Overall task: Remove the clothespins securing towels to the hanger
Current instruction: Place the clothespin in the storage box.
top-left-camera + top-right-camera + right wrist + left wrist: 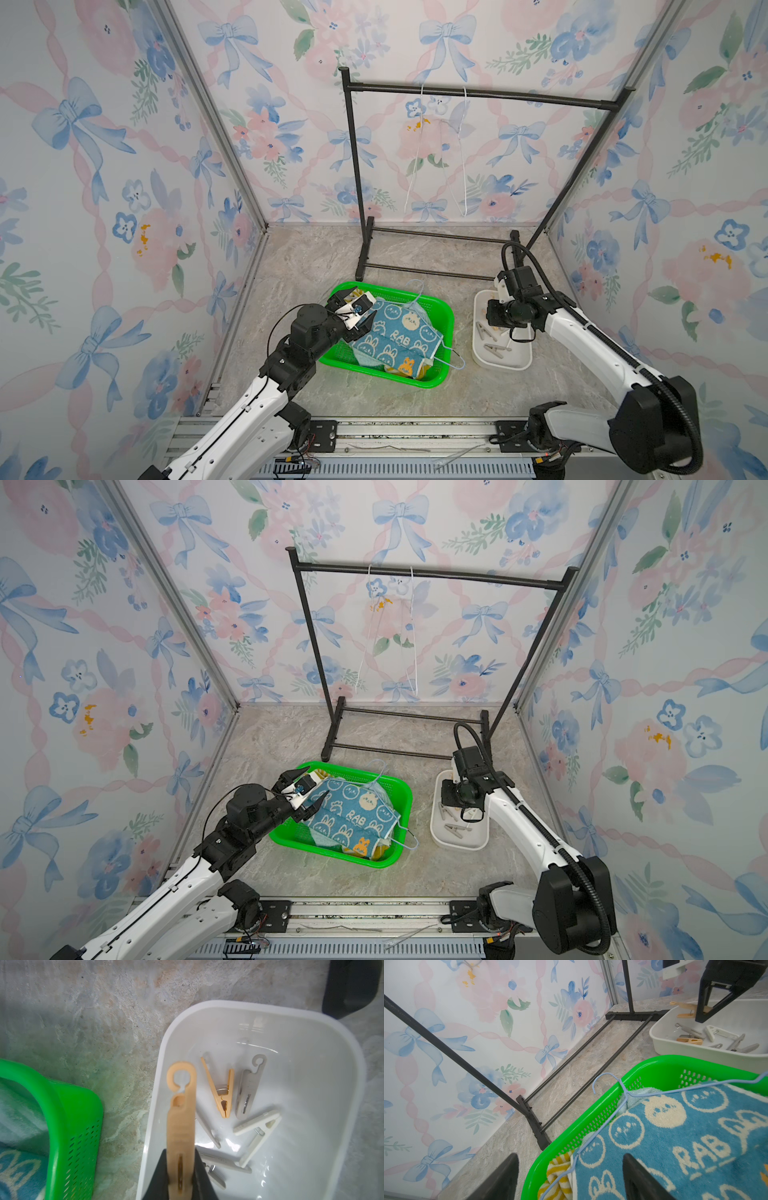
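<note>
The right gripper moves down a little over the white tray next and releases its clothespin from above the bottom, where other ones already lie.
A blue bunny towel [399, 332] [675, 1136] lies on top of the pile in the green basket [432, 380] [654, 1064], with a pale blue wire hanger [623, 1086] on it. A yellow-striped towel [556, 1169] and a teal one [639, 1093] peek out beneath. My left gripper [365, 300] [570, 1155] hovers open over the basket's far left corner, holding nothing. My right gripper [496, 316] [180, 1151] is shut on a tan clothespin [181, 1122] above the white tray [503, 365] [166, 1047]. Several loose clothespins lie in the tray, among them tan [223, 1093], grey [248, 1088] and white [257, 1132] ones.
A black clothes rack [478, 93] stands at the back, its base bars [428, 272] just behind the basket and tray. Two bare white wire hangers [440, 149] hang from its top bar. Flowered walls close in on three sides.
</note>
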